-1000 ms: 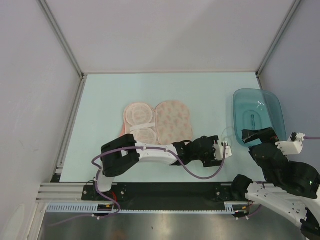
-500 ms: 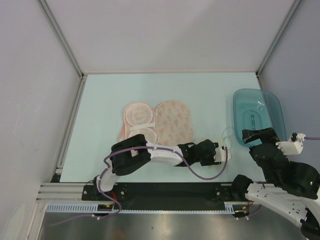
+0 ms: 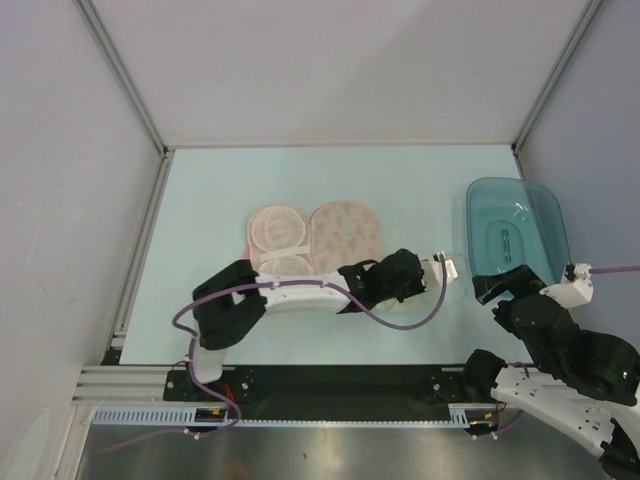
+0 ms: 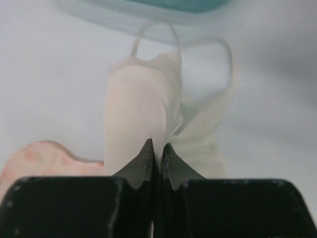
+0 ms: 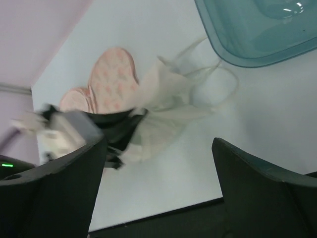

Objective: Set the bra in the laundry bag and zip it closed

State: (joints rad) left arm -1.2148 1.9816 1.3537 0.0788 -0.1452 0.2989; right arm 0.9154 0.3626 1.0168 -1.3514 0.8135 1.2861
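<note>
My left gripper should pull the bra (image 4: 143,109) back to the tabletop short of the laundry bag and let it go, because that spot is to the gripper's left in the top view.
The white bra (image 4: 143,109) hangs from my left gripper between the laundry bag and the teal tray, its thin straps looping toward the tray. My left gripper (image 4: 158,147) is shut on a fold of the bra's fabric; from above it (image 3: 442,267) sits just left of the tray. The peach-pink laundry bag (image 3: 315,240) lies open and flat at mid-table, mesh lining on its left half, printed side on its right. My right gripper (image 5: 158,144) stands open near the table's front edge, a little short of the bra (image 5: 168,104), with nothing between its fingers.
A translucent teal plastic tray (image 3: 515,232) stands at the right of the table, close beyond the bra. White walls enclose the table on the left, back and right. The left arm stretches across the near side of the bag.
My left gripper has shut on the bra and shifted a little away from the front edge, toward the tray. The right gripper has edged left toward the bra.
</note>
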